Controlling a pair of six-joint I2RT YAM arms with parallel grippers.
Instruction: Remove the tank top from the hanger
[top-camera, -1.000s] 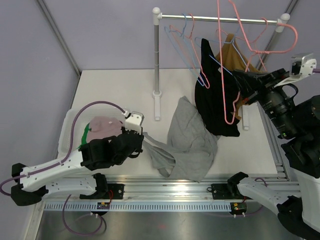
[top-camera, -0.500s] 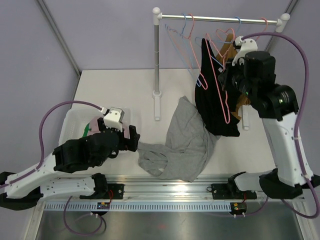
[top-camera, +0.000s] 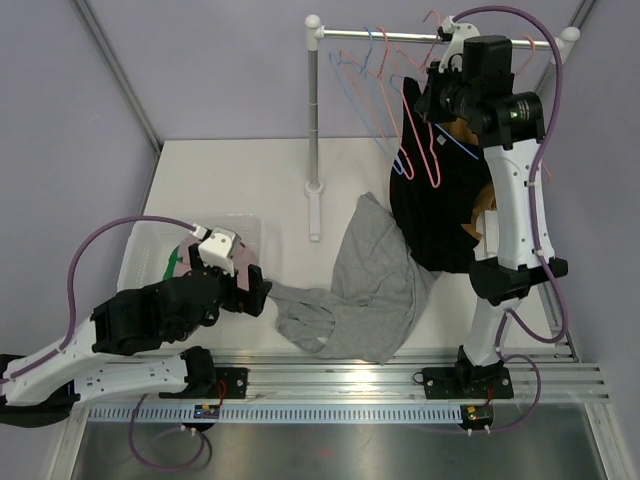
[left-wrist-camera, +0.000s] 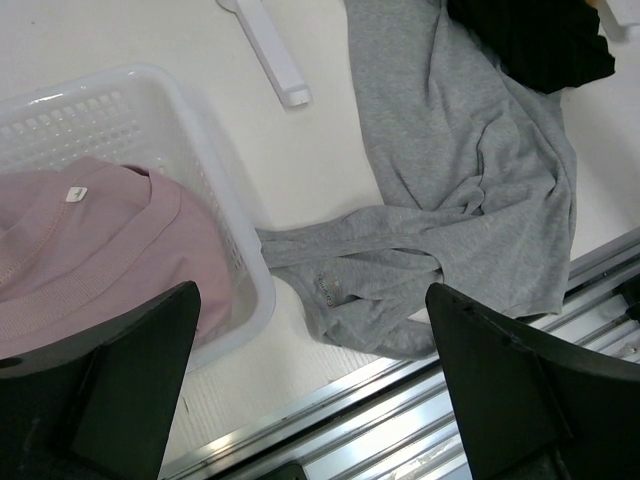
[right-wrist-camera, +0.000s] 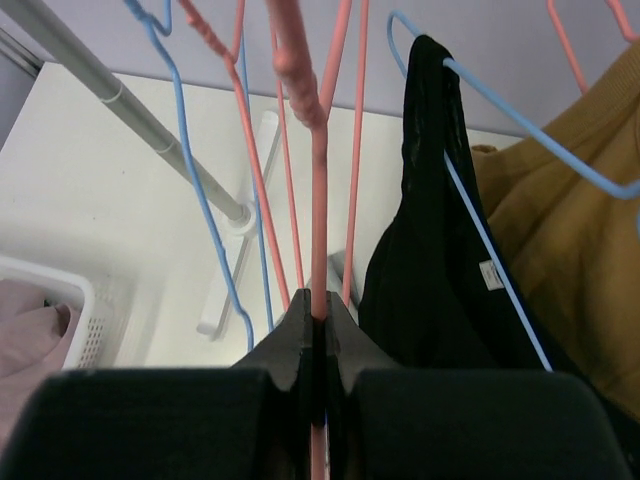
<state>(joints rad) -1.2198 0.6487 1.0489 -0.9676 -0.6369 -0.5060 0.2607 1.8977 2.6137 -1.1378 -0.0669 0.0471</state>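
My right gripper lowers the pink hanger it holds onto the clothes bar beside the other bare hangers next and then lets go, since that hanger is bare.
The grey tank top lies crumpled on the white table, off any hanger; its strap end reaches toward the basket. My left gripper hovers just left of that strap, open, nothing between its fingers. My right gripper is up by the clothes rail, shut on the wire of a pink hanger. That hanger is bare and hangs in front of a black garment.
A white basket holding a pink garment sits at the left. A black garment on a blue hanger and a mustard garment hang from the rail, beside other bare hangers. The rack's post stands mid-table.
My left gripper opened, released the grey tank top's strap and drew back to the left. My right arm swung from the right side up to the rail, carrying the pink hanger.
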